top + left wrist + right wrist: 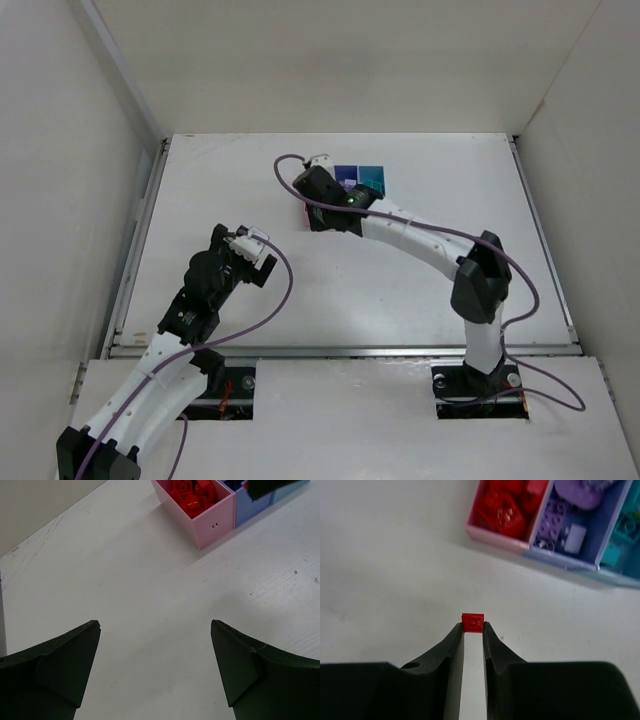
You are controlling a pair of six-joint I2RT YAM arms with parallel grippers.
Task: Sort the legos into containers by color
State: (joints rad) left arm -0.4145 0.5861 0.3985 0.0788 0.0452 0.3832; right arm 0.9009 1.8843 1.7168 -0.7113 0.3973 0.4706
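The small red brick matches the color of the red legos in the pink bin. I will move my right gripper outward over them and release it.
My right gripper (pixel 473 625) is shut on a tiny red brick (pixel 472 621), held at the fingertips above the table just short of the containers. The pink bin (pixel 496 533) holds several red legos (pixel 502 507). The purple-blue bin (pixel 562 560) beside it holds lilac pieces (pixel 555 525), and the light blue bin (pixel 625 575) holds teal ones. In the top view the right gripper (pixel 318 190) hangs over the pink end of the row, beside the purple-blue bin (pixel 347 176) and the light blue bin (pixel 371 178). My left gripper (pixel 155 630) is open and empty over bare table, with the pink bin (pixel 215 527) far ahead.
White walls enclose the table (pixel 420 290) on three sides. A raised rail runs along its left edge (pixel 140 240) and its near edge (pixel 340 350). The right arm's purple cable (pixel 300 195) loops beside the bins.
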